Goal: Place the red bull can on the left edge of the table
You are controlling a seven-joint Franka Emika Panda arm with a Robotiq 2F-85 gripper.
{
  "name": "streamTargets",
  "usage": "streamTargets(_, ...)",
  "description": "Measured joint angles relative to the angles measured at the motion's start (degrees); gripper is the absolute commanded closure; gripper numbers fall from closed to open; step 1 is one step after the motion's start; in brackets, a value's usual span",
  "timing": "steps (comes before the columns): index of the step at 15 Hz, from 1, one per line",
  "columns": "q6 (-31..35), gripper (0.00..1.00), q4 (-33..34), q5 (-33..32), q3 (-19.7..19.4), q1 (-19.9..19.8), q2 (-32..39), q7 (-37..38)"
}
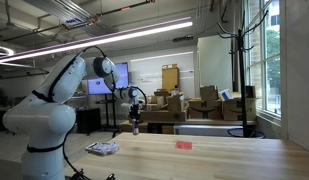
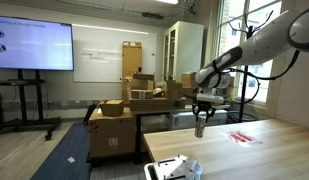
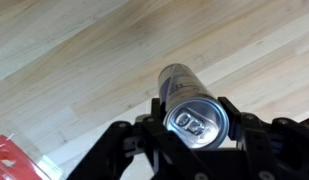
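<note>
My gripper holds the can. Next I will carry it back toward the base and down to the white-grey plate (image 1: 101,149) at the wanted table edge and release it there.
My gripper (image 3: 196,118) is shut on the red bull can (image 3: 189,100), a slim dark can with a silvery top and pull tab that faces the wrist camera. In both exterior views the gripper (image 1: 135,124) (image 2: 201,122) holds the can (image 1: 135,128) (image 2: 201,126) upright over the far part of the light tan wooden table (image 1: 194,158) (image 2: 264,150). The can's base is clear of the tabletop.
A flat red object (image 1: 183,145) (image 2: 242,137) (image 3: 12,160) lies on the table. A white-grey plate (image 1: 101,148) (image 2: 172,168) lies near one table edge. Stacked cardboard boxes (image 1: 174,105) (image 2: 129,110) and a screen (image 2: 32,45) stand behind the table.
</note>
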Motion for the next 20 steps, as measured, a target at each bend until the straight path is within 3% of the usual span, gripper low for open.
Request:
streamTargets(4,0.19,0.67,-6.97,1.86,5.40,4.12,-6.83,-3.09)
streamTargets(8,0.19,0.67,-12.15,1.98,9.16,9.58,-8.84,-3.53)
streamTargets(13,0.17,0.67,-15.94,-0.41,9.51,13.51,-8.41,-3.53)
streamTargets(20,0.17,0.67,-18.22,-5.12,7.95,14.13,-8.23,-3.53)
